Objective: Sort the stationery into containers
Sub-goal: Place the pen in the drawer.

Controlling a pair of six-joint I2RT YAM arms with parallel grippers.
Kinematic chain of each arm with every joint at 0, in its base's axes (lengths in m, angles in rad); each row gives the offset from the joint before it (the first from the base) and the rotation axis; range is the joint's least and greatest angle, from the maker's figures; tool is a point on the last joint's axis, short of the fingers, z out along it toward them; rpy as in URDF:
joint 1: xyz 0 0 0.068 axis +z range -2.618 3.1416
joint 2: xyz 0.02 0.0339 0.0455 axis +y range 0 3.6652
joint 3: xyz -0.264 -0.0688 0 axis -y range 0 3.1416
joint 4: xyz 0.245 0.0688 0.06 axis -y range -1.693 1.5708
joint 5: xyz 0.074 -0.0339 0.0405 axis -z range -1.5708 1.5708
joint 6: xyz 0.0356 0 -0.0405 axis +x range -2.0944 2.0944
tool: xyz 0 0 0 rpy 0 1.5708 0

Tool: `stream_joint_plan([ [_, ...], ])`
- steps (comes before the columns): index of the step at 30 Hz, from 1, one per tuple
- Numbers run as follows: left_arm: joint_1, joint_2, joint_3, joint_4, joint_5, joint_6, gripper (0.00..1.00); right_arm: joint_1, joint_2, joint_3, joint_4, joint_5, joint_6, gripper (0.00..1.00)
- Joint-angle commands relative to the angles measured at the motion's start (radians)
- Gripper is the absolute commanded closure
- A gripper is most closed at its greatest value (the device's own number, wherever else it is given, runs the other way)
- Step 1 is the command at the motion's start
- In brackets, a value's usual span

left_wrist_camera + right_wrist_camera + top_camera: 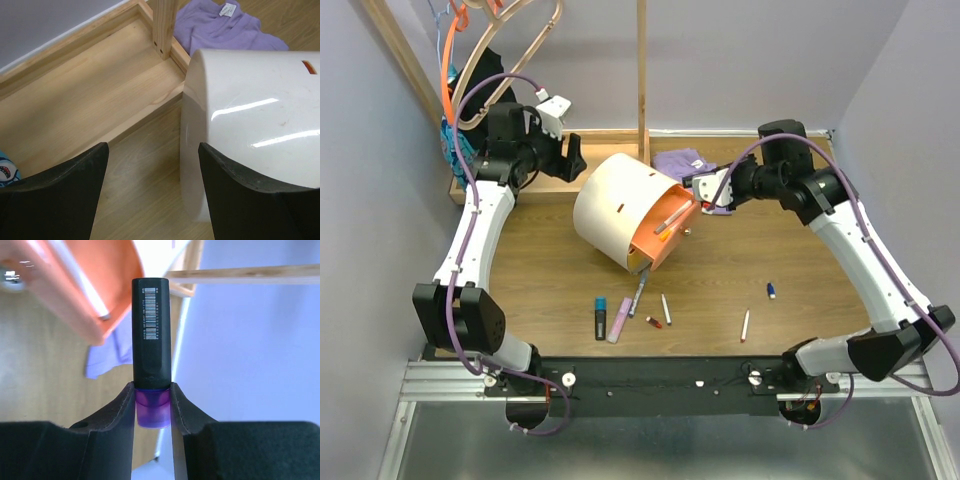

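The open orange drawer (667, 240) already holds pens, so my right gripper should go left in the top view, over it, and release the black marker next.
The cream-white drum container (618, 205) lies tilted at mid table with its orange drawer (667, 240) open toward the front right; a white pen (672, 219) rests in the drawer. My right gripper (704, 192) is just right of the drawer, shut on the purple cap of a black marker (151, 335) that points toward the orange drawer (90, 290). My left gripper (570, 156) is open and empty behind the drum's left side (250, 115). Loose on the table lie a black marker (601, 318), a pink marker (619, 320), a grey pen (640, 291) and white pens (666, 308) (746, 325).
A purple cloth (682, 160) lies behind the drum, next to an upright wooden post (643, 75). A wooden tray (85, 90) runs along the back left under hangers (490, 40). A small red item (653, 322) and a small blue item (772, 290) lie near the front.
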Motion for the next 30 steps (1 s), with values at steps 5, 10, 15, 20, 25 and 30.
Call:
stream_joint_plan([
  [5,0.0,-0.085,-0.06,0.022,0.02,0.0,0.18,-0.004,0.123,0.086,0.069,-0.022,-0.274,0.94],
  [10,0.006,-0.12,-0.075,0.02,0.015,0.0,0.18,-0.004,0.15,0.117,0.01,-0.053,-0.425,0.94],
  [15,0.034,-0.143,-0.118,0.034,0.024,-0.016,0.18,-0.004,0.15,0.105,-0.025,-0.096,-0.532,0.9],
  [20,0.043,-0.143,-0.116,0.043,0.029,-0.025,0.18,-0.004,0.14,0.1,-0.065,-0.154,-0.609,0.89],
  [25,0.046,-0.128,-0.109,0.051,0.03,-0.037,0.18,-0.004,0.114,0.017,-0.027,-0.228,-0.688,0.84],
  [30,0.046,-0.119,-0.107,0.057,0.034,-0.046,0.18,-0.002,0.078,-0.038,0.09,-0.358,-0.687,0.51],
])
